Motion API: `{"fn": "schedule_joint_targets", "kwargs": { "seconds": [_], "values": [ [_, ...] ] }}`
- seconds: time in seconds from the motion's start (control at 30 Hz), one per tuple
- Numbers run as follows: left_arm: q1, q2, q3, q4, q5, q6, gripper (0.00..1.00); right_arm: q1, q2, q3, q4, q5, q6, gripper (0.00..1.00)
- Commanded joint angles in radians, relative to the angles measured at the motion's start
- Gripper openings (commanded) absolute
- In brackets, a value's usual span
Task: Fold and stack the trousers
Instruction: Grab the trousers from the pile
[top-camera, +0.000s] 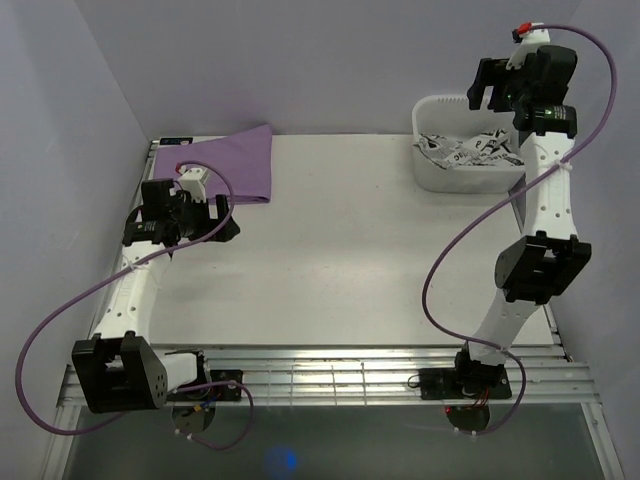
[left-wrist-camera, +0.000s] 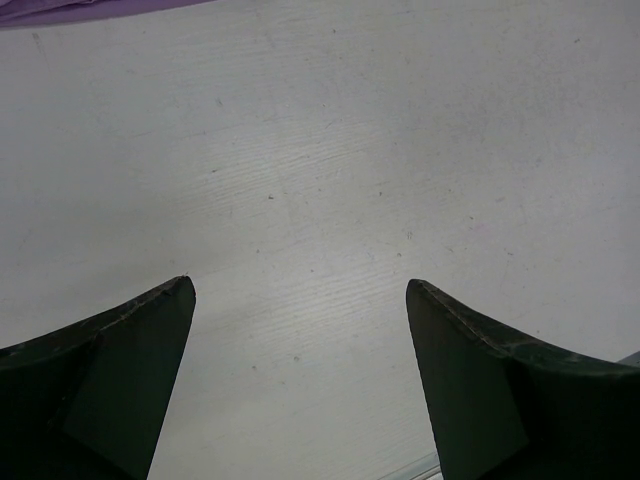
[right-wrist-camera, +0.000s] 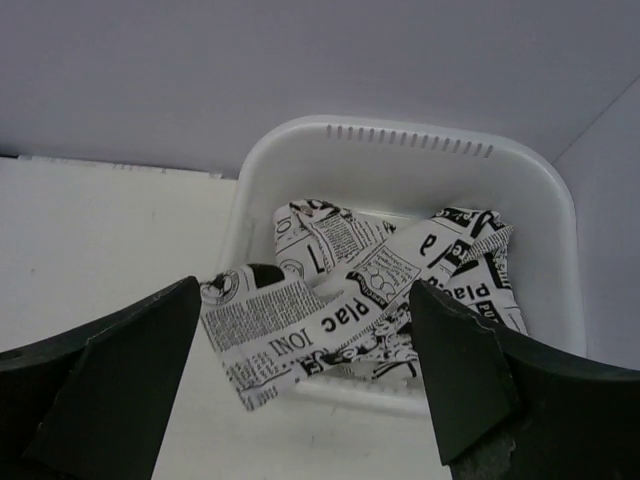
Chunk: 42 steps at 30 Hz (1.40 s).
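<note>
My right gripper lowers and closes on the trousers' left part (top-camera: 454, 153) (right-wrist-camera: 322, 295) below its open fingers next, since the trousers lie crumpled inside the basket.
The trousers (top-camera: 468, 150), white with black newspaper print, lie crumpled in a white plastic basket (top-camera: 432, 172) at the back right of the table. In the right wrist view the trousers (right-wrist-camera: 345, 300) spill over the near rim of the basket (right-wrist-camera: 410, 140). My right gripper (top-camera: 490, 92) hangs open and empty above the basket; its open jaws (right-wrist-camera: 305, 290) frame the cloth from above. My left gripper (top-camera: 228, 222) is open and empty high over bare table at the left (left-wrist-camera: 300, 285).
A plain purple folded cloth (top-camera: 235, 165) lies at the back left of the table, just behind the left gripper; its edge shows in the left wrist view (left-wrist-camera: 90, 10). Purple walls close the back and sides. A metal rail (top-camera: 330, 375) runs along the near edge.
</note>
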Motion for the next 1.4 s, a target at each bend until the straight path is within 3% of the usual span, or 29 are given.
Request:
{"fn": "schedule_joint_targets", "kwargs": {
  "seconds": [0.0, 0.2, 0.37, 0.8, 0.97, 1.0, 1.13, 1.17, 1.2, 1.3, 1.37],
  "values": [
    [0.001, -0.007, 0.036, 0.0, -0.018, -0.026, 0.98, 0.001, 0.188, 0.22, 0.028, 0.071, 0.102, 0.9],
    [0.001, -0.023, 0.003, -0.001, -0.058, -0.037, 0.98, 0.001, 0.344, 0.208, 0.114, -0.047, 0.158, 0.91],
    [0.001, -0.036, -0.039, 0.0, -0.074, -0.067, 0.98, 0.003, 0.407, 0.132, 0.098, -0.048, 0.181, 0.91],
    [0.001, -0.03, -0.065, 0.008, -0.091, -0.097, 0.98, 0.003, 0.479, 0.003, -0.027, -0.068, 0.156, 0.93],
    [0.003, -0.035, -0.079, 0.014, -0.091, -0.101, 0.98, 0.014, 0.539, 0.047, -0.116, -0.027, 0.106, 0.95],
    [0.001, -0.038, -0.08, 0.014, -0.097, -0.101, 0.98, 0.017, 0.553, 0.074, -0.129, -0.021, 0.096, 1.0],
    [0.001, -0.039, -0.085, 0.014, -0.108, -0.106, 0.98, 0.02, 0.616, 0.133, -0.165, 0.007, 0.063, 0.82],
    [0.001, -0.044, -0.085, 0.011, -0.119, -0.106, 0.98, 0.021, 0.649, 0.151, -0.159, 0.014, 0.041, 0.67],
    [0.001, -0.044, -0.083, 0.011, -0.119, -0.106, 0.98, 0.021, 0.66, 0.151, -0.159, 0.014, 0.041, 0.67],
    [0.001, -0.049, -0.09, 0.012, -0.124, -0.106, 0.98, 0.021, 0.693, 0.174, -0.153, 0.025, 0.024, 0.51],
    [0.001, -0.052, -0.096, 0.012, -0.125, -0.106, 0.98, 0.021, 0.7, 0.184, -0.143, 0.031, 0.018, 0.3]
  ]
}}
